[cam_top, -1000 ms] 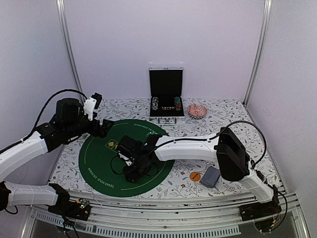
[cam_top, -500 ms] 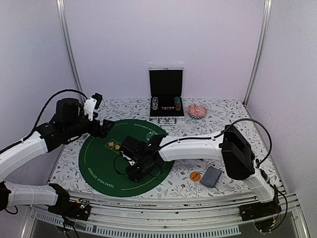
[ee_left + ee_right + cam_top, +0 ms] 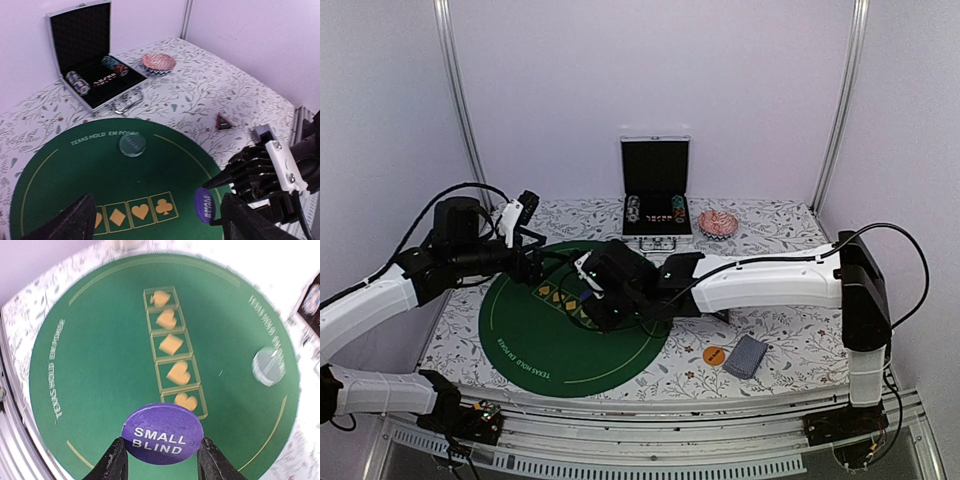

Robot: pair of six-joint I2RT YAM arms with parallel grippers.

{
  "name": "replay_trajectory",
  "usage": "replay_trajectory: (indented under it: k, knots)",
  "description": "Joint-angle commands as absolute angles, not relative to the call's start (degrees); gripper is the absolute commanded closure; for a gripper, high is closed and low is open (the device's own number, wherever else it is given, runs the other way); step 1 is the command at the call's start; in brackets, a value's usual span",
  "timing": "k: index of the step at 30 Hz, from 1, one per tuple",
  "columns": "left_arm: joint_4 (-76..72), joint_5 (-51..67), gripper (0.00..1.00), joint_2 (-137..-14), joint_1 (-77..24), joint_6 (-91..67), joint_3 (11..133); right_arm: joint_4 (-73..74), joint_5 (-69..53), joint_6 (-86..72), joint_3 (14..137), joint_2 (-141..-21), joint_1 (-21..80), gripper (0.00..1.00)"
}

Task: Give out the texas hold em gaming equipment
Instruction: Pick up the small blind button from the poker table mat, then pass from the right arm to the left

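Note:
The left gripper should next move toward the right gripper and around the dark purple-blue disc's free rim (image 3: 585, 296) (image 3: 201, 205), since the fingertips holding the disc cover only its sides.
My right gripper (image 3: 161, 452) is shut on a dark purple-blue disc (image 3: 162, 434) marked SMALL BLIND, gripping it by its edges above the middle of the green felt mat (image 3: 100, 340). The left wrist view shows the disc (image 3: 205, 211) tilted in the air. From above, the right gripper (image 3: 588, 293) hovers over the mat's middle. My left gripper (image 3: 160, 222) is open and empty over the mat's left side (image 3: 532, 262). A pale disc (image 3: 132, 145) lies on the mat. An orange disc (image 3: 715, 355) and a grey-blue card deck (image 3: 746, 356) lie right of the mat. A black triangular marker (image 3: 223, 121) lies on the tablecloth.
An open metal case (image 3: 656, 195) with several chips stands at the back centre, with a patterned bowl (image 3: 718, 223) to its right. The right forearm (image 3: 760, 282) spans the table above the mat's right edge. Frame posts stand at the back corners.
My right gripper has risen and moved from the mat's near part toward its middle, its forearm swinging up and back. My left gripper has shifted slightly right.

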State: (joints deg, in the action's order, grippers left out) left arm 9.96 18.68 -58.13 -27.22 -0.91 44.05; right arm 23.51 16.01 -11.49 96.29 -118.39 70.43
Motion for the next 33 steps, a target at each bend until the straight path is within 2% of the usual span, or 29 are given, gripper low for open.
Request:
replay_trajectory:
  k: [1, 9, 21, 25, 33]
  knots:
    - [5.7, 37.2, 0.11, -59.0, -26.9, -4.7, 43.7, 9.1, 24.9, -1.6, 93.1, -113.9, 70.6, 0.72]
    - [6.6, 33.8, 0.10, -60.8, -26.8, -6.1, 43.9, 4.1, 27.4, 5.5, 92.1, -113.4, 71.3, 0.72]
    - [7.6, 32.9, 0.39, -63.2, -26.3, -7.7, 44.8, -1.7, 26.2, 5.9, 87.3, -109.9, 71.3, 0.72]
    - [9.4, 31.2, 0.39, -65.5, -26.3, -7.9, 45.7, -2.3, 26.2, 6.2, 87.2, -109.8, 71.3, 0.72]
    - [8.0, 34.8, 0.38, -64.9, -26.3, -8.5, 45.7, -2.8, 25.5, 6.7, 87.4, -109.9, 71.4, 0.72]
